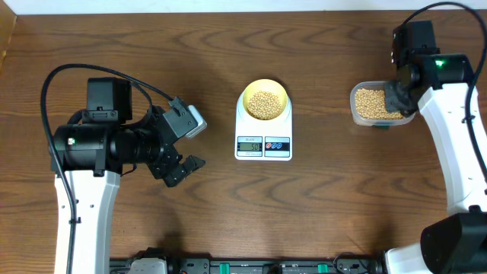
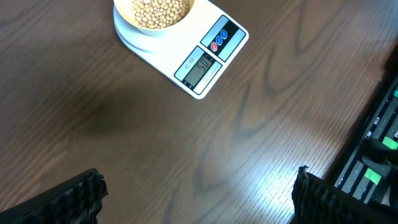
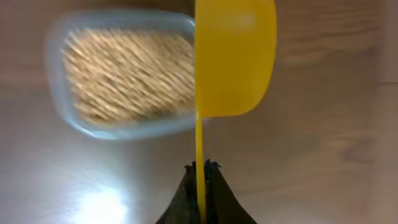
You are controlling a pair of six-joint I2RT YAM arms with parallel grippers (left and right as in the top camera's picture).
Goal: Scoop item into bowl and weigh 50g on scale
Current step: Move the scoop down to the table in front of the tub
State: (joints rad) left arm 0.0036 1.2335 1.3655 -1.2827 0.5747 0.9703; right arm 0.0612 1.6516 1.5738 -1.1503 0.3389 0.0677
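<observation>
The scale shows the asked weight. My right gripper will move back toward the scale, then lower the yellow spoon onto the table beside it.
The pale-yellow bowl holds a pile of tan beans and stands on the white scale at the table's middle. The left wrist view shows the bowl, its beans and the scale with a lit display. My left gripper is open and empty, left of the scale. My right gripper is shut on the handle of a bright yellow measuring spoon, held beside a clear tub of beans.
A black rail with green patches runs along the table's front edge. The table's left edge shows at the far left. Both white arm bases stand at the front corners.
</observation>
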